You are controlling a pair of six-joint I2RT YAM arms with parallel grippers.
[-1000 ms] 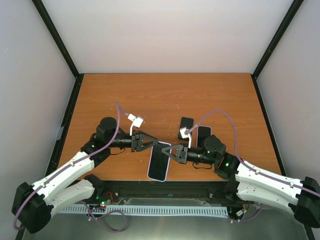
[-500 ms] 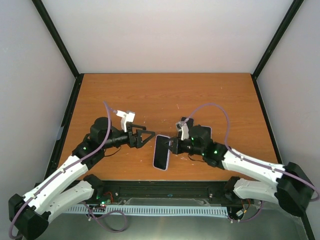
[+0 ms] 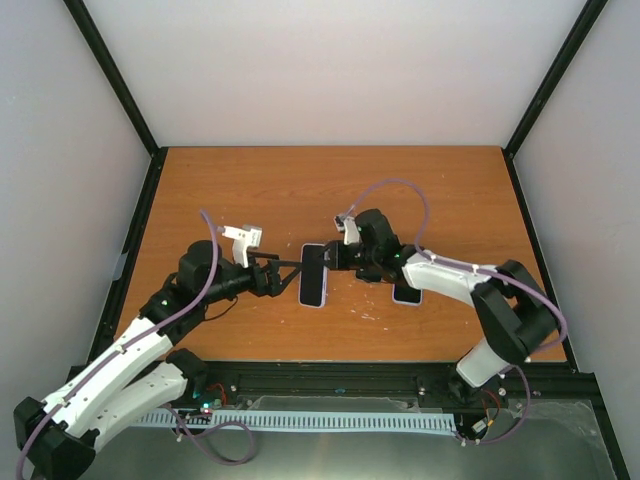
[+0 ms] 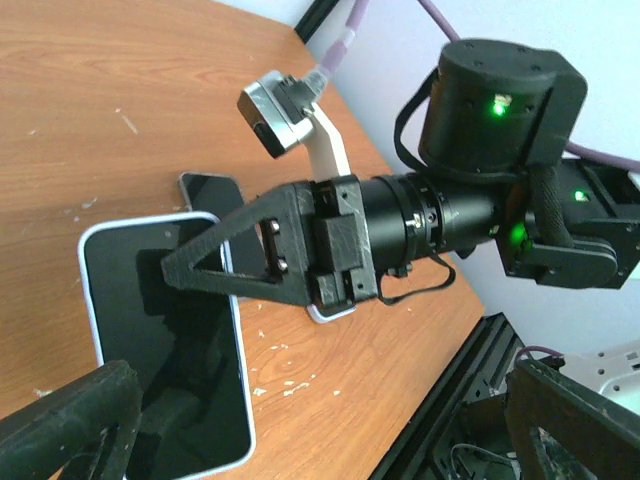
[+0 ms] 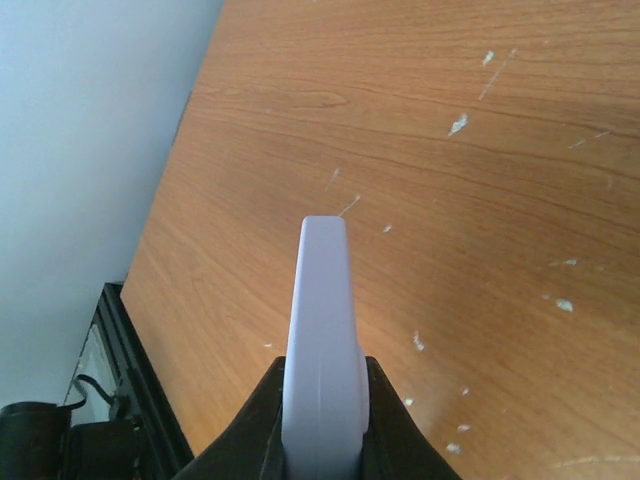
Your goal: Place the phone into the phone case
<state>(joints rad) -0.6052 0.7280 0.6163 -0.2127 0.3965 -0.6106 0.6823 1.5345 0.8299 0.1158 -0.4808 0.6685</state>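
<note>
My right gripper will lower toward the tabletop beneath the phone next and release the lavender edge, as the phone still hangs tilted above the wood.
A phone with a black screen and a lavender rim hangs tilted, screen up, just over the table. My right gripper is shut on its right edge. The right wrist view shows that lavender edge clamped in the right gripper. My left gripper stands wide open just left of the phone, holding nothing. In the left wrist view the phone lies ahead of its black fingers. Two flat slabs lie beneath the right arm, one dark, one white-rimmed. I cannot tell which is the phone case.
The wooden table is scuffed with pale flecks. A black frame rail runs along its near edge. Black posts and white walls close in the left, right and back sides.
The left gripper has opened and let go of the phone. The right gripper has carried the phone away from the front edge toward the table's middle, and the left arm drew back a little to the left.
</note>
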